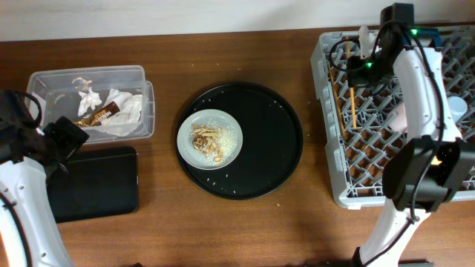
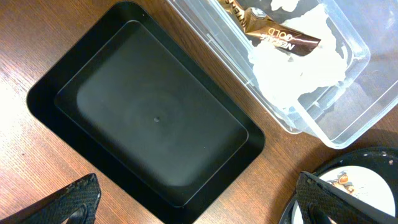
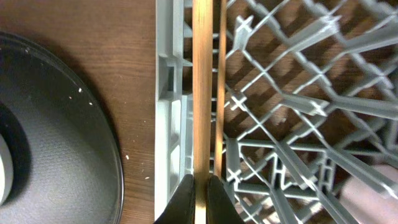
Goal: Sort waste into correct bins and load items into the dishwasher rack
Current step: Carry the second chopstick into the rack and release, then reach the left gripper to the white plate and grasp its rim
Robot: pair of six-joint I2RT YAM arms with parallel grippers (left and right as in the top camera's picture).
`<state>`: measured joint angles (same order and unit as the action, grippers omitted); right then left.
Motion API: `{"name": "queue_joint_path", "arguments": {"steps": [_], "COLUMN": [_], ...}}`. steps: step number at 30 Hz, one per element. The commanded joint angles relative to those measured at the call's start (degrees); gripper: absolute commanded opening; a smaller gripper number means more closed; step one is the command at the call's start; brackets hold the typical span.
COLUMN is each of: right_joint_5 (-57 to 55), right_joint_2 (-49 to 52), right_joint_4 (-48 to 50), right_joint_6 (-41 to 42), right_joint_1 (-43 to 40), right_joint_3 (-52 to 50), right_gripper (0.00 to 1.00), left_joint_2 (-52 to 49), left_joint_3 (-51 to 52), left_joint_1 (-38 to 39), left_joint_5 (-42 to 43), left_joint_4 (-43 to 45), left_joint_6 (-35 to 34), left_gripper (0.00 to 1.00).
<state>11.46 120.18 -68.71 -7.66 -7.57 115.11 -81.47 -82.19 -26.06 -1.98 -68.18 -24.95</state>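
Observation:
The plate's rim beside bare tray (image 1: 240, 139) is to the right in the overhead view. My left gripper should move across next and come down there, clear of scraps.
My right gripper (image 3: 199, 186) is shut on a wooden chopstick (image 3: 200, 93) and holds it over the left edge of the grey dishwasher rack (image 1: 334, 159), at the rack's far left corner in the overhead view (image 1: 361, 61). A second chopstick (image 3: 219, 93) lies beside it in the rack (image 3: 168, 124). The pale grey plate (image 1: 230, 133) with food scraps (image 1: 208, 142) sits on the round black tray. My left gripper (image 2: 199, 211) is open and empty above the shallow black rectangular tray (image 2: 155, 118). The clear tub (image 1: 141, 74) holds white tissue (image 2: 298, 68) and the gold-brown wrapper (image 2: 273, 34).
The large round black tray (image 1: 274, 141) lies mid-table with crumbs on it. A pale pink thing (image 1: 398, 115) and a pale cup (image 1: 458, 110) show in the rack beside my right arm. The black rectangular tray (image 1: 96, 182) is by the table's left front.

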Motion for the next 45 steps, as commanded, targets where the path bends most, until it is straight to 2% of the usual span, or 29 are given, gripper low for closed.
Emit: {"name": "queue_joint_path", "arguments": {"steps": [1, 3, 5, 9, 11, 12, 15, 19, 27, 28, 30, 31, 32, 33, 35, 37, 38, 39, 41, 43, 45], "right_joint_5": [1.9, 2.3, 2.3, 1.8, 1.1, -1.2, -8.7, -7.6, -7.6, -7.6, -7.6, -7.6, -7.6, -7.6, -7.6, -7.6, -7.6, -7.6, -7.6, -7.6, -7.6], "right_joint_2": [2.1, 1.7, 0.3, -11.9, -18.1, -20.3, -21.9, -21.8, -21.8, -21.8, -21.8, -21.8, -21.8, -21.8, -21.8, -21.8, -21.8, -21.8, -21.8, -21.8, -21.8], "right_joint_4": [0.0, -1.4, -5.6, -10.3, -14.2, -17.2, -26.4, -28.6, -28.6, -28.6, -28.6, -28.6, -28.6, -28.6, -28.6, -28.6, -28.6, -28.6, -28.6, -28.6, -28.6], "right_joint_6": [2.7, 5.8, 8.1, 18.8, 20.9, 21.2, 23.2, 23.2, 23.2, 23.2, 23.2, 23.2, 23.2, 23.2, 23.2, 23.2, 23.2, 23.2, 23.2, 23.2, 23.2], "right_joint_1": [0.1, 0.1, 0.1, -0.3, -1.7, -2.9, -10.2, -22.2, -22.5, -22.5, -22.5, -22.5, -22.5, -22.5, -22.5, -22.5, -22.5, -22.5, -22.5, -22.5, -22.5], "right_joint_3": [-0.4, -0.2, 1.7, 2.3, 2.3, 2.3, 1.8, 1.2, 1.2, 1.2, 1.2, 1.2, 1.2, 1.2, 1.2, 1.2, 1.2, 1.2, 1.2, 1.2, 1.2], "right_gripper": [0.26, 0.70, 0.71, 0.72, 0.75, 0.98, 0.98, 0.98, 0.98, 0.98, 0.98, 0.98, 0.98, 0.98, 0.98, 0.98, 0.99, 0.98, 0.98, 0.99, 0.98], "left_joint_2": [0.5, 0.5, 0.5, 0.5, 0.5, 0.5, 0.5, 0.5, 0.5, 0.5, 0.5, 0.5, 0.5, 0.5, 0.5, 0.6, 0.6, 0.6, 0.6, 0.4, -0.4], "left_joint_3": [-0.7, -0.7, -0.7, -0.7, -0.7, -0.7, -0.7, -0.7, -0.7, -0.7, -0.7, -0.7, -0.7, -0.7, -0.7, -0.7, -0.7, -0.7, -0.7, -0.7, -0.7], "left_joint_1": [-0.3, -0.3, -0.3, -0.3, -0.3, -0.3, -0.3, -0.3, -0.3, -0.3, -0.3, -0.3, -0.3, 0.0, 3.5, 11.1, 16.3, 23.6, 37.8, 50.1, 58.6], "left_joint_5": [-0.4, -0.4, -0.4, -0.4, -0.4, -0.4, -0.4, -0.4, -0.3, 1.4, 12.5, 14.6, 20.7, 30.6, 40.5, 42.6, 41.6, 38.5, 19.9, 6.7, 3.0], "left_joint_4": [-0.1, 0.0, 0.0, -0.1, 0.0, 0.0, 0.0, 0.0, 0.0, -0.1, -0.1, -0.2, -4.3, -10.1, -11.7, -12.9, -11.8, -9.5, -6.8, -3.8, 2.3], "left_joint_6": [-0.5, -0.5, -0.5, -0.5, -0.5, -0.5, -0.5, -0.5, -0.5, -0.9, -1.4, -1.4, -1.3, 0.6, 13.8, 19.3, 19.7, 19.1, 6.1, -0.6, -1.2], "left_gripper": [0.99, 1.00, 0.99, 0.99, 0.99, 0.99, 0.99, 0.99, 0.99, 0.99, 0.99, 0.99, 1.00, 0.99, 0.99, 0.99, 0.99, 0.99, 0.99, 0.99, 0.99]}}
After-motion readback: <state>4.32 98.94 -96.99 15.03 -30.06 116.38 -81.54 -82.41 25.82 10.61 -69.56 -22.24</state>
